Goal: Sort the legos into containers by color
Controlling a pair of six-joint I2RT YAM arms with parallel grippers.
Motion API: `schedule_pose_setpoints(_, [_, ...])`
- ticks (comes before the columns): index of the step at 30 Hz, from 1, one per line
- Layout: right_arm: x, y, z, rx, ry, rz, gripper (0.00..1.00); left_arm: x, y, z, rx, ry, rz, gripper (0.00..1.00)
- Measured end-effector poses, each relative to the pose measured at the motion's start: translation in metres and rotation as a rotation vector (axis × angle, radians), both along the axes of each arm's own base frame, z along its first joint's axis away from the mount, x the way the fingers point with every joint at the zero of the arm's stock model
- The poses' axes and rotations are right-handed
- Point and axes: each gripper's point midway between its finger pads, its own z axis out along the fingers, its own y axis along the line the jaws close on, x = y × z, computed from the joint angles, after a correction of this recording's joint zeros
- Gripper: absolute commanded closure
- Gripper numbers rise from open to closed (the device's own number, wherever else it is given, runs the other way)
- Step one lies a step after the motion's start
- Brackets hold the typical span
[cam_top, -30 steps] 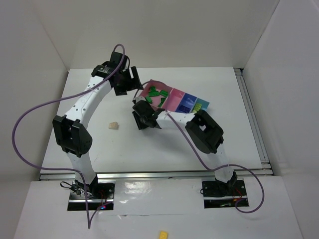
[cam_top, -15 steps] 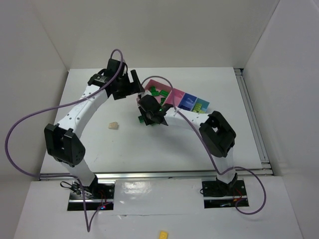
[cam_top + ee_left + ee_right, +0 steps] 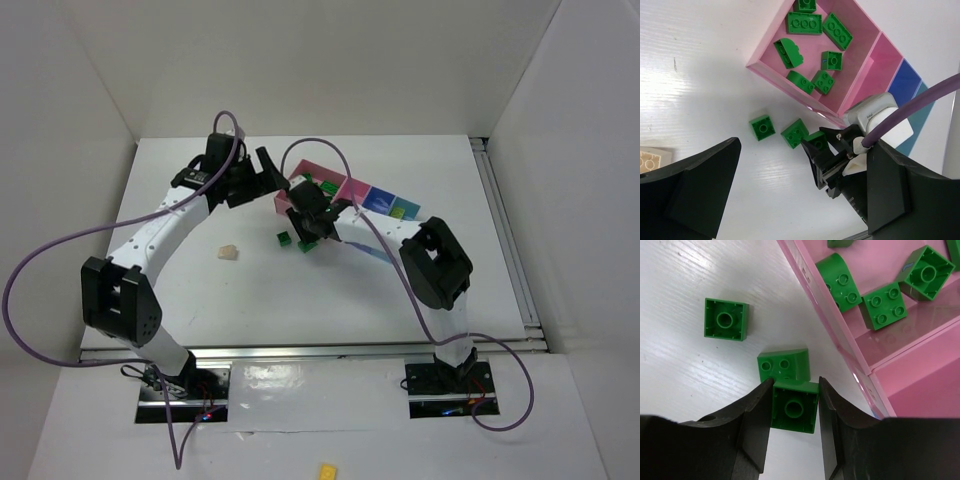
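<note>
My right gripper rises and moves outward over the large pink container next and releases there, since that container lies outward of the gripper and holds green legos.
My right gripper (image 3: 794, 386) is shut on a green lego (image 3: 794, 409), underside up, lifted above the table just outside the large pink container (image 3: 830, 325). It is close to a sloped green lego (image 3: 784, 365); another green lego (image 3: 726, 319) lies upside down to the left. Several green legos (image 3: 812, 23) lie inside the large pink container (image 3: 790, 82). My left gripper (image 3: 800, 200) is open and empty, above the table beside the right gripper (image 3: 827, 155). In the top view the grippers stand close together, the left (image 3: 265, 170) and the right (image 3: 305, 225).
A cream lego (image 3: 229, 252) lies alone on the table to the left, also at the left wrist view's edge (image 3: 650, 161). The small pink (image 3: 885, 60) and blue (image 3: 905, 82) boxes continue the row to the right. A lone yellow brick (image 3: 327, 468) lies off the table in front.
My right gripper has moved farther from the bases, up against the pink container, uncovering two green legos on the table. My left arm has drawn back slightly, toward the bases.
</note>
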Motion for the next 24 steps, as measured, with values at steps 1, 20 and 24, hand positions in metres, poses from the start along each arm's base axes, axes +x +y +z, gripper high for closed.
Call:
schedule_pose_setpoints(1, [0.0,0.001,0.001,0.002,-0.002,0.0,0.66,0.001,0.0,0.002,-0.004,-0.002,-0.002,0.0])
schedule_pose_setpoints(20, [0.065,-0.024,0.051,0.208,-0.121,-0.238,0.66,-0.023,0.013,0.015,-0.031,0.076,-0.165,0.03])
schedule_pose_setpoints(24, [0.064,-0.022,0.051,0.214,-0.121,-0.238,0.65,-0.024,0.013,0.015,-0.029,0.079,-0.165,0.04])
